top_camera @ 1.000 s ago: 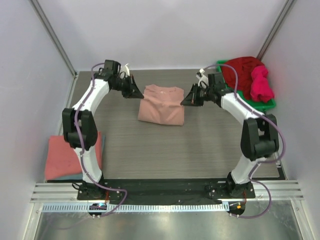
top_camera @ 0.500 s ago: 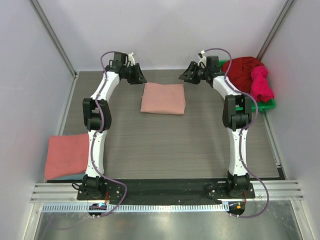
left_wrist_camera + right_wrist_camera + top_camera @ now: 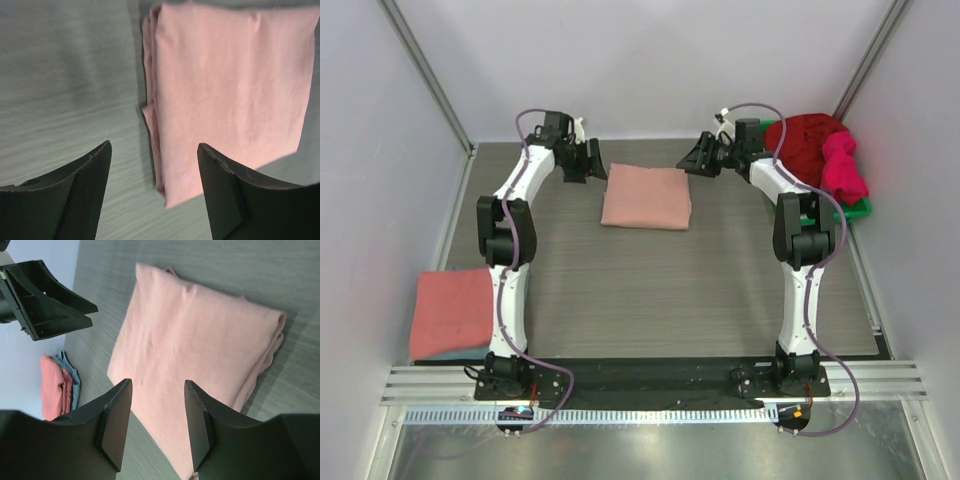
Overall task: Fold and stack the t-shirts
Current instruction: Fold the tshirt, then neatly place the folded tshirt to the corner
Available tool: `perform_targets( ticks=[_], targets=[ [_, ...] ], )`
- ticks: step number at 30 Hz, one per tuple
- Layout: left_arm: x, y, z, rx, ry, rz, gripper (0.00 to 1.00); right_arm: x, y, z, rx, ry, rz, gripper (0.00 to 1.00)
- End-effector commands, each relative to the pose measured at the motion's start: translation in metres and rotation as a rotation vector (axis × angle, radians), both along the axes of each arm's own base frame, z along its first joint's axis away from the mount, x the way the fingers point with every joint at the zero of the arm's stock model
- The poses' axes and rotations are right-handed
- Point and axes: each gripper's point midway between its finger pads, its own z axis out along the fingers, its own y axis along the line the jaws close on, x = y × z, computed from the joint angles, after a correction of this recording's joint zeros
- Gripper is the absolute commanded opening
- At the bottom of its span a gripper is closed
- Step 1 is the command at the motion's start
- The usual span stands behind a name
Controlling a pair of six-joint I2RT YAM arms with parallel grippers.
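My left gripper moves down and back onto the middle of the pink t-shirt's closest side edge [image 3: 608, 196] [image 3: 155, 122] next, because the t-shirt's folded layers lie stacked along there.
A pale pink t-shirt [image 3: 647, 197] lies folded in a neat rectangle at the far middle of the table, free of both grippers. My left gripper [image 3: 592, 166] hovers just off its far-left corner, open and empty; in the left wrist view the pink t-shirt [image 3: 225, 90] lies past the left gripper [image 3: 154, 145]. My right gripper [image 3: 696, 160] hangs open and empty off the far-right corner, and the right wrist view shows the pink t-shirt [image 3: 200, 340] beyond the right gripper [image 3: 157, 382]. A coral-red t-shirt [image 3: 453, 312] lies folded at the near left.
A green bin [image 3: 855, 207] at the far right holds a dark red t-shirt [image 3: 808, 138] and a magenta one [image 3: 842, 168]. Something blue [image 3: 71, 371] shows under the coral-red t-shirt [image 3: 54, 387]. Grey walls close in the table on three sides.
Both grippers opened and let go of the pink t-shirt, which now lies folded flat. Both arms drew back toward the far corners of the shirt.
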Motion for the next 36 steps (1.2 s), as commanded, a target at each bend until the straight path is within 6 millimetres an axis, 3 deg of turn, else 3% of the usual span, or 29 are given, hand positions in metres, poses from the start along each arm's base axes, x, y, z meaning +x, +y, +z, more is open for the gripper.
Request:
perform_targets(
  ticks=[1, 6, 14, 21, 27, 32, 35, 36],
  targets=[
    [-0.028, -0.005, 0.010, -0.103, 0.074, -0.060, 0.71, -0.017, 0.011, 0.001, -0.027, -0.013, 0.072, 0.52],
    [-0.028, -0.004, 0.008, -0.232, 0.119, -0.038, 0.79, -0.009, -0.002, -0.014, -0.159, -0.036, 0.039, 0.52],
    [-0.013, -0.007, -0.010, -0.384, 0.159, -0.040, 0.71, -0.002, -0.008, -0.038, -0.292, -0.036, 0.071, 0.54],
    [-0.011, -0.024, -0.041, -0.468, 0.218, -0.067, 0.62, 0.000, 0.013, -0.052, -0.305, -0.044, 0.117, 0.53],
    [-0.015, -0.042, -0.057, -0.521, 0.266, -0.088, 0.59, 0.003, 0.017, -0.067, -0.335, -0.034, 0.110, 0.54],
    [-0.021, -0.069, -0.068, -0.565, 0.305, -0.127, 0.54, 0.000, 0.019, -0.078, -0.355, -0.017, 0.112, 0.53],
    [-0.024, -0.080, -0.070, -0.580, 0.312, -0.145, 0.47, 0.000, 0.018, -0.080, -0.358, -0.016, 0.109, 0.54],
    [-0.024, -0.082, -0.070, -0.586, 0.317, -0.143, 0.40, 0.000, 0.018, -0.080, -0.358, -0.015, 0.108, 0.54]
  ],
)
